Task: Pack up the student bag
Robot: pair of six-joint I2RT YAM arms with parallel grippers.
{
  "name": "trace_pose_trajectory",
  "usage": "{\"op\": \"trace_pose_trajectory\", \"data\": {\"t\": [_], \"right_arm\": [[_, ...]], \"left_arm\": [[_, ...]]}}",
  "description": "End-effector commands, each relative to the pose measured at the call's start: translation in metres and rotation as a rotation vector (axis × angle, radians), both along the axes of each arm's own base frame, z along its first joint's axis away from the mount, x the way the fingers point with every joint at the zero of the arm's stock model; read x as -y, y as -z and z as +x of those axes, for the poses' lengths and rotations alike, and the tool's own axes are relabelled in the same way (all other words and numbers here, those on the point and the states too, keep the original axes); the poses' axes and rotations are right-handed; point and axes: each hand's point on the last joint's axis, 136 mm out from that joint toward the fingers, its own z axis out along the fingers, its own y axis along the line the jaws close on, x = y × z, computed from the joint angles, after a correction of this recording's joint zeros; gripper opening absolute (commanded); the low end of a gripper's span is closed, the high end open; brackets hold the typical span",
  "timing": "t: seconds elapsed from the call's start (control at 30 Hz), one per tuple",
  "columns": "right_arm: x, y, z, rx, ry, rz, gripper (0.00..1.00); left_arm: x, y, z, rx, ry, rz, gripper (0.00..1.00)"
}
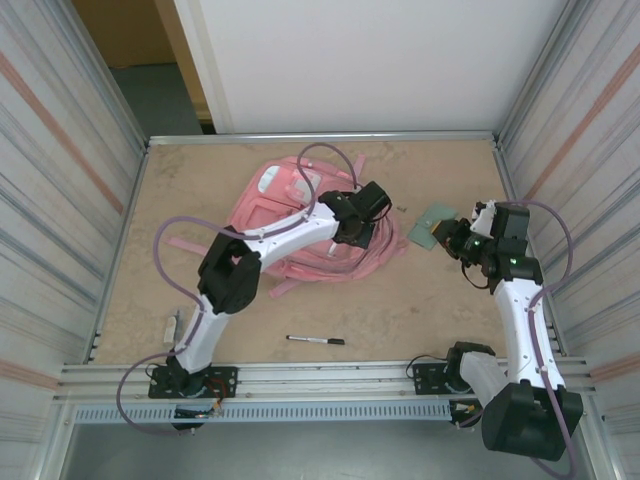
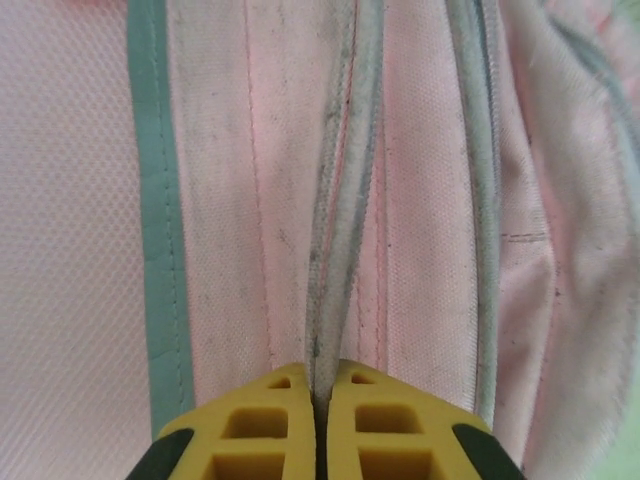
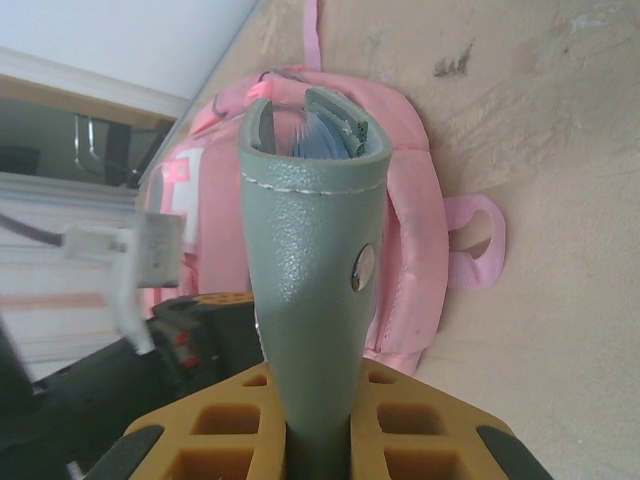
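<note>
The bag lies ahead of the right gripper's fingers, so the right gripper will next carry the pouch (image 1: 432,225) across into the bag's open compartment (image 1: 384,246) and let go of it there.
The pink student bag (image 1: 290,215) lies flat on the table, left of centre, a strap spilling left. My left gripper (image 1: 352,230) is over the bag's right edge. In the left wrist view its yellow fingers (image 2: 275,425) are shut on a grey zip band (image 2: 345,200) of the bag's pink fabric (image 2: 85,250). My right gripper (image 1: 452,238) hovers to the right of the bag, shut on a grey-green leather-like pouch (image 1: 432,225). The right wrist view shows that pouch (image 3: 310,250) standing up between the fingers (image 3: 440,440), its open top end facing the bag (image 3: 410,200).
A black pen (image 1: 316,340) lies near the front edge, between the arms. A small white object (image 1: 168,325) sits by the left arm's base. Metal walls close in the table on three sides. The left arm's body (image 3: 150,350) shows at the lower left of the right wrist view.
</note>
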Motion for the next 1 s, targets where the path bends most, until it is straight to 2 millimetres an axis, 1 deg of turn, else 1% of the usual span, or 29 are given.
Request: {"op": "trace_pose_trajectory", "data": {"t": [0.0,0.07,0.17,0.2,0.23,0.33,0.4,0.47,0.6,0.63,0.8,0.97], "right_arm": [[-0.018,-0.007,-0.005,0.04,-0.099,0.043,0.05],[-0.037,-0.008,-0.009,0.051,-0.195,0.095,0.05],[-0.061,-0.006,-0.013,0.011,-0.277,0.158,0.06],[-0.069,-0.008,-0.014,0.009,-0.293,0.168,0.06],[-0.078,-0.003,-0.01,-0.017,-0.307,0.178,0.06],[-0.106,-0.002,-0.001,-0.025,-0.335,0.173,0.06],[-0.122,-0.002,0.01,-0.018,-0.328,0.18,0.06],[-0.136,0.003,0.023,-0.019,-0.296,0.189,0.05],[-0.164,0.022,0.049,-0.028,-0.266,0.174,0.04],[-0.17,0.031,0.054,-0.041,-0.257,0.16,0.04],[-0.186,0.066,0.074,-0.049,-0.214,0.06,0.05],[-0.212,0.081,0.092,-0.069,-0.251,0.178,0.05]], "left_arm": [[-0.036,-0.088,-0.01,0.117,-0.027,-0.009,0.0],[-0.045,-0.12,-0.017,0.155,-0.009,-0.054,0.0],[-0.053,-0.154,-0.024,0.197,0.033,-0.126,0.0],[-0.056,-0.162,-0.024,0.207,0.039,-0.146,0.0],[-0.06,-0.17,-0.024,0.214,0.038,-0.167,0.0],[-0.069,-0.187,-0.023,0.225,0.033,-0.226,0.0],[-0.07,-0.193,-0.023,0.229,0.046,-0.259,0.0],[-0.069,-0.197,-0.024,0.23,0.053,-0.292,0.0],[-0.061,-0.198,-0.025,0.231,0.075,-0.336,0.0],[-0.06,-0.196,-0.025,0.224,0.077,-0.338,0.0],[-0.049,-0.194,-0.029,0.195,0.125,-0.37,0.0],[-0.038,-0.195,-0.031,0.183,0.174,-0.39,0.0]]}}
